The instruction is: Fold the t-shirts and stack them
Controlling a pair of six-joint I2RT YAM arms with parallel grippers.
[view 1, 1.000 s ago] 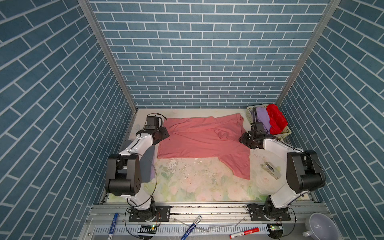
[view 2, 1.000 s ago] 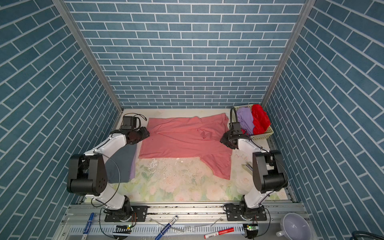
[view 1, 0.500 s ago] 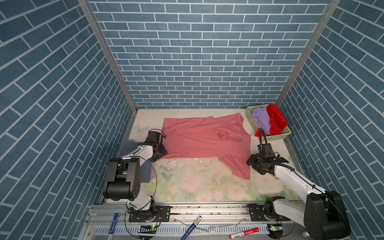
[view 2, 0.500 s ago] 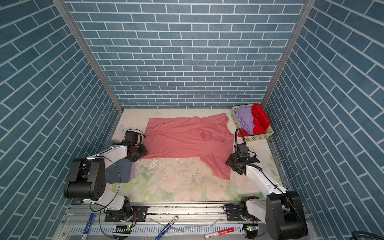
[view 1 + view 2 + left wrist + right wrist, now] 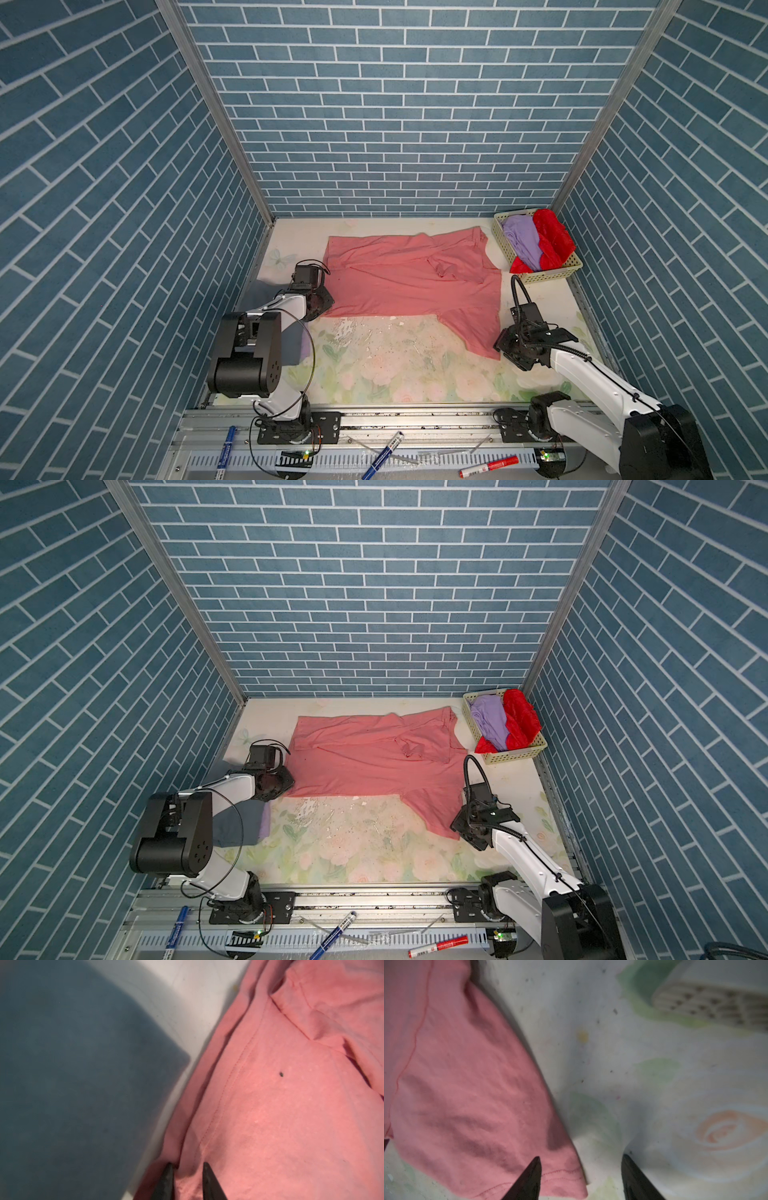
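Observation:
The sleeve's edge is between my open fingers, so my right gripper should next move toward the shirt's body and close on the edge at the sleeve's front tip (image 5: 496, 353) (image 5: 579, 1172).
A salmon pink t-shirt (image 5: 407, 282) (image 5: 374, 762) lies spread on the floral mat, one sleeve reaching toward the front right. My left gripper (image 5: 321, 305) (image 5: 188, 1165) is at its front left corner, shut on a pinched fold of the hem (image 5: 228, 1105). My right gripper (image 5: 503, 351) (image 5: 580, 1159) is open at the sleeve's front tip, one finger over the cloth (image 5: 467, 1095) and one over bare mat. A lavender t-shirt (image 5: 521, 243) and a bright red one (image 5: 550, 237) sit in the basket. A folded slate grey t-shirt (image 5: 232, 825) (image 5: 72, 1074) lies under the left arm.
The cream lattice basket (image 5: 552, 275) stands in the back right corner. A lavender edge (image 5: 264, 825) shows beside the grey shirt. A cream lattice piece (image 5: 716, 1005) lies on the mat near my right gripper. Markers (image 5: 382, 453) lie on the front rail.
Both arms came from the shirt's far side toward the front. The left gripper closed on the front left hem. The right arm swung to the sleeve's front tip.

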